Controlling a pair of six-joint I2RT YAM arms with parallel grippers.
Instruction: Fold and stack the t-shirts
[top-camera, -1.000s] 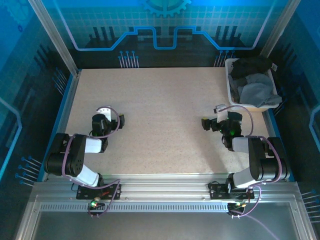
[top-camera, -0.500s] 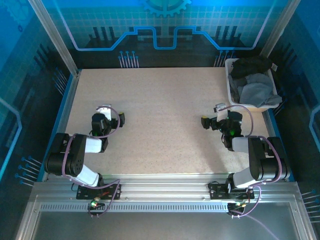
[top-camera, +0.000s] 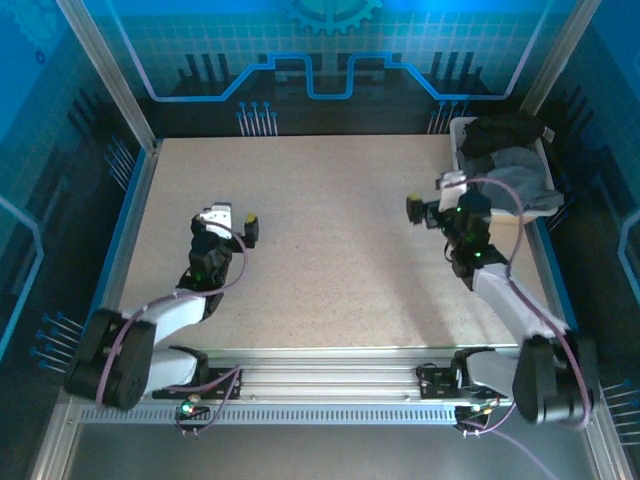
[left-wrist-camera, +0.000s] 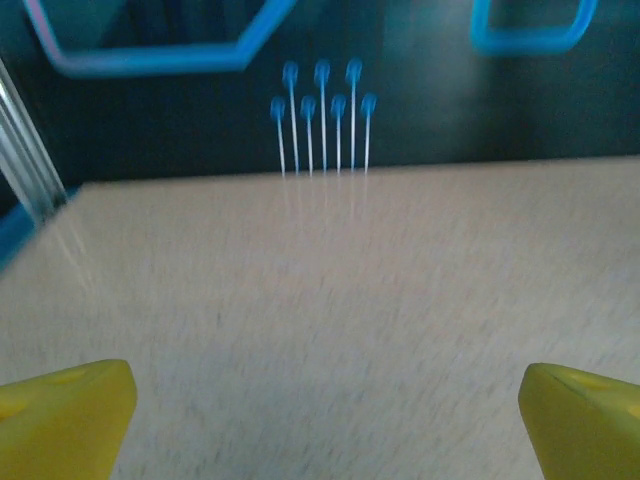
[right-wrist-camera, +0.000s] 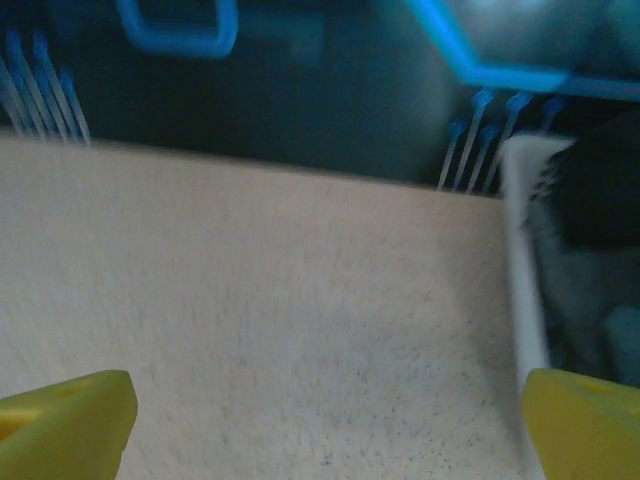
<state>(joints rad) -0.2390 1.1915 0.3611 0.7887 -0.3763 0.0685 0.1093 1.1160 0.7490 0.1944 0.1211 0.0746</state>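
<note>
My right gripper is to swing over the basket (top-camera: 459, 150) next, go down and close on the near fold of light grey t-shirt (top-camera: 527, 186), because the black t-shirt leaves it uncovered.
The t-shirts lie piled in a white lattice basket (top-camera: 459, 150) at the table's back right corner. A black t-shirt (top-camera: 502, 130) is on top, and a lighter grey t-shirt (top-camera: 522, 168) hangs over the basket's right rim. My right gripper (top-camera: 431, 197) hovers open over the table just left of the basket, holding nothing. The right wrist view shows its yellow fingertips (right-wrist-camera: 66, 418) far apart, with the basket wall (right-wrist-camera: 522, 250) and dark cloth (right-wrist-camera: 600, 190) to the right. My left gripper (top-camera: 232, 218) is open and empty over the left of the table, its yellow fingertips (left-wrist-camera: 62, 415) spread wide.
The speckled beige tabletop (top-camera: 330, 250) lies bare between the two arms. A blue-lit back wall (top-camera: 310, 80) and metal frame posts (top-camera: 110, 75) close in the table. The arm bases stand at the near edge.
Both arms have stretched away from their bases. The right gripper rose and moved back toward the basket. The left gripper moved farther onto the table. Both stayed open.
</note>
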